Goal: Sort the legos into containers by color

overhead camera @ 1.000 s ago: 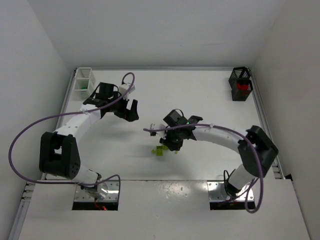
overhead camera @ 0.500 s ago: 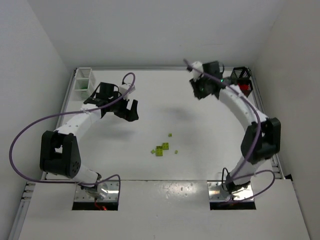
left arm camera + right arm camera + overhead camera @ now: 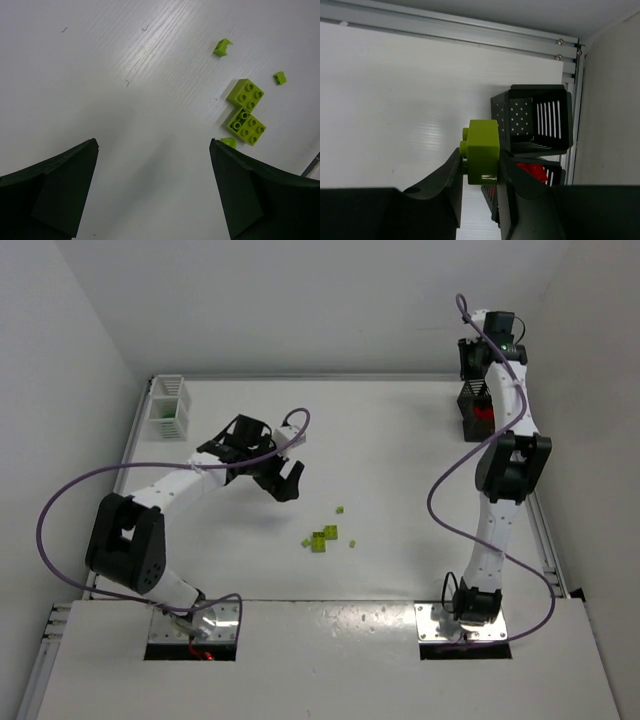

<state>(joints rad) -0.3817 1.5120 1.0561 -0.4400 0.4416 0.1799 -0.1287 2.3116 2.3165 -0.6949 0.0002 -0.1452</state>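
Observation:
My right gripper needs to lower next toward the bin's side, over the black bin's far part point(image 3: 475, 389) point(image 3: 537, 120), because that part is empty beside the red bricks.
My right gripper point(image 3: 480, 152) is shut on a lime brick point(image 3: 482, 145) and holds it in the air beside the black bin point(image 3: 535, 117). The bin's nearer part holds red bricks point(image 3: 536, 171). In the top view this gripper point(image 3: 470, 358) is at the back right corner, over the black bin point(image 3: 480, 412). My left gripper point(image 3: 153, 145) is open and empty above bare table, just left of several loose lime bricks point(image 3: 245, 94). In the top view it point(image 3: 285, 478) is up and left of those bricks point(image 3: 324, 536). The white bin point(image 3: 167, 408) stands at the back left.
A metal rail point(image 3: 445, 30) and the side wall point(image 3: 615, 100) run close behind and beside the black bin. Purple cables point(image 3: 60, 505) loop off both arms. The table's front edge point(image 3: 320, 602) lies below the lime bricks.
My right arm has swung from the middle of the table to the back right corner, carrying a lime brick. My left gripper has moved right, toward the loose lime bricks.

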